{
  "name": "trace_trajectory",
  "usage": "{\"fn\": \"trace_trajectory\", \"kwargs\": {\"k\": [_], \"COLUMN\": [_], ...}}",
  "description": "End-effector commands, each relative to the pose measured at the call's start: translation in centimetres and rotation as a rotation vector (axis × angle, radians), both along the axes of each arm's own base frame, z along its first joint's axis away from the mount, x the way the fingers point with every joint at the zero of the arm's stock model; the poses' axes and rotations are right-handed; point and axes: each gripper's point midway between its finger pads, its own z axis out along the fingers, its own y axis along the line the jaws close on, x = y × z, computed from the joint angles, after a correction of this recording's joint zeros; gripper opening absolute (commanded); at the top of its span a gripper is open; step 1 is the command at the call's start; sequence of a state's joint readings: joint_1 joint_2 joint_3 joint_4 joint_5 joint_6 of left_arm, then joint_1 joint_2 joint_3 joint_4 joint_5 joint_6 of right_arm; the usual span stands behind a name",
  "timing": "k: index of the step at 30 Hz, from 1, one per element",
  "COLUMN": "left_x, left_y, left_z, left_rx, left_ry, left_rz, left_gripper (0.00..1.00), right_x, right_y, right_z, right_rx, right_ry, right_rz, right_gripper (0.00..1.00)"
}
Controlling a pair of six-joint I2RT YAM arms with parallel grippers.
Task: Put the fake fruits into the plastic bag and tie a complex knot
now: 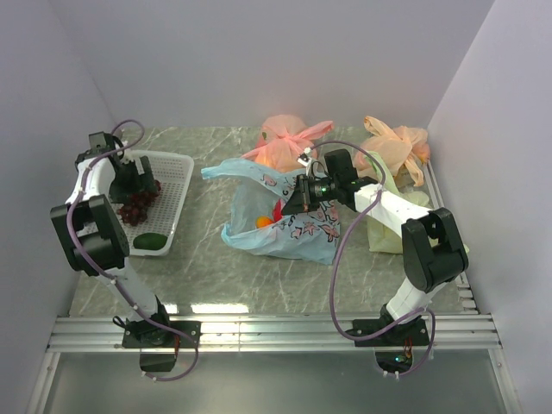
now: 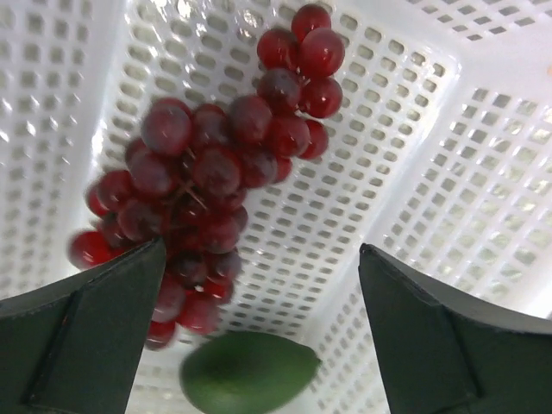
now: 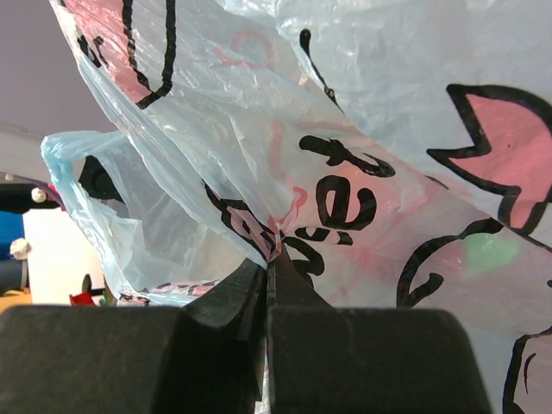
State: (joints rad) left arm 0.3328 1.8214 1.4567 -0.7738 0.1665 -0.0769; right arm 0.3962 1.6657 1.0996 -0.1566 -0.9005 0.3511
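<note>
The lower grapes sit nearer one fingertip, so my left gripper shifts toward the left in the wrist view next, then lowers onto the grapes.
The light blue plastic bag point(image 1: 285, 216) with a pink-and-dark floral print lies open mid-table; an orange fruit point(image 1: 263, 222) and something red show inside it. My right gripper point(image 1: 297, 200) is shut on the bag's edge point(image 3: 272, 246) and holds it up. The dark purple grape bunch point(image 1: 138, 205) and the dark green oblong fruit point(image 1: 151, 242) lie in a white perforated basket point(image 1: 177, 194) at the left. My left gripper point(image 1: 142, 185) is open just above the grapes point(image 2: 207, 164), with the green fruit point(image 2: 248, 373) between its fingers in the left wrist view. No knot shows on the blue bag.
Two tied pink-orange bags point(image 1: 289, 142) point(image 1: 397, 147) stand at the back. A yellow-green bag point(image 1: 384, 216) sits under my right arm. Grey walls close in on the left, back and right. The basket's walls point(image 2: 466, 198) rise around my left gripper.
</note>
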Motion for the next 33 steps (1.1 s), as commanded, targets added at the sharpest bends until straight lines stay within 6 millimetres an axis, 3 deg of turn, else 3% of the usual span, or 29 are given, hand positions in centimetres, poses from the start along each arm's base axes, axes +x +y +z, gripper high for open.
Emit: {"fn": "trace_trajectory", "kwargs": {"k": [1, 5, 11, 16, 19, 20, 22, 23, 24, 25, 28, 30, 33], "left_x": [0.9, 1.4, 1.0, 0.9, 0.7, 1.1, 0.7, 1.2, 1.0, 1.1, 1.2, 1.4, -0.1], "left_y": [1.0, 2.6, 4.1, 3.3, 2.0, 1.4, 0.7, -0.1, -0.4, -0.8, -3.6, -6.0, -9.2], "left_z": [1.1, -1.1, -4.7, -6.5, -7.2, -7.1, -7.0, -6.1, -5.5, -4.7, 0.3, 5.2, 9.6], "left_rx": [0.107, 0.193, 0.253, 0.211, 0.153, 0.117, 0.074, 0.043, 0.023, 0.01, -0.092, -0.145, -0.14], "left_ry": [-0.065, -0.021, 0.075, 0.109, 0.123, 0.108, 0.114, 0.079, 0.07, 0.047, -0.084, -0.218, -0.292], "left_rz": [-0.157, -0.271, -0.273, -0.278, -0.319, -0.329, -0.342, -0.356, -0.362, -0.374, -0.456, -0.557, -0.7], "left_gripper": [0.99, 0.99, 0.99, 0.98, 0.79, 0.63, 0.41, 0.26, 0.17, 0.0, 0.0, 0.0, 0.0], "right_x": [0.8, 0.9, 1.1, 1.0, 1.0, 1.1, 1.2, 1.2, 1.1, 1.2, 1.1, 1.0, 1.1], "right_y": [0.2, 0.3, 0.2, 0.3, 0.3, 0.3, 0.2, 0.2, 0.3, 0.2, 0.2, 0.3, 0.2], "right_z": [1.3, 1.5, 1.4, 1.3, 1.4, 1.5, 1.6, 1.8, 1.8, 1.9, 2.3, 2.7, 3.1], "right_rx": [0.031, 0.029, 0.029, 0.026, 0.025, 0.025, 0.023, 0.023, 0.023, 0.024, 0.03, 0.036, 0.042], "right_ry": [-0.044, -0.049, -0.044, -0.04, -0.046, -0.049, -0.055, -0.058, -0.058, -0.059, -0.066, -0.072, -0.08], "right_rz": [0.005, 0.006, -0.007, -0.006, -0.005, -0.005, -0.006, -0.006, -0.003, -0.004, -0.005, -0.006, -0.013], "right_gripper": [0.0, 0.0, 0.0, 0.0, 0.0, 0.0, 0.0, 0.0, 0.0, 0.0, 0.0, 0.0, 0.0]}}
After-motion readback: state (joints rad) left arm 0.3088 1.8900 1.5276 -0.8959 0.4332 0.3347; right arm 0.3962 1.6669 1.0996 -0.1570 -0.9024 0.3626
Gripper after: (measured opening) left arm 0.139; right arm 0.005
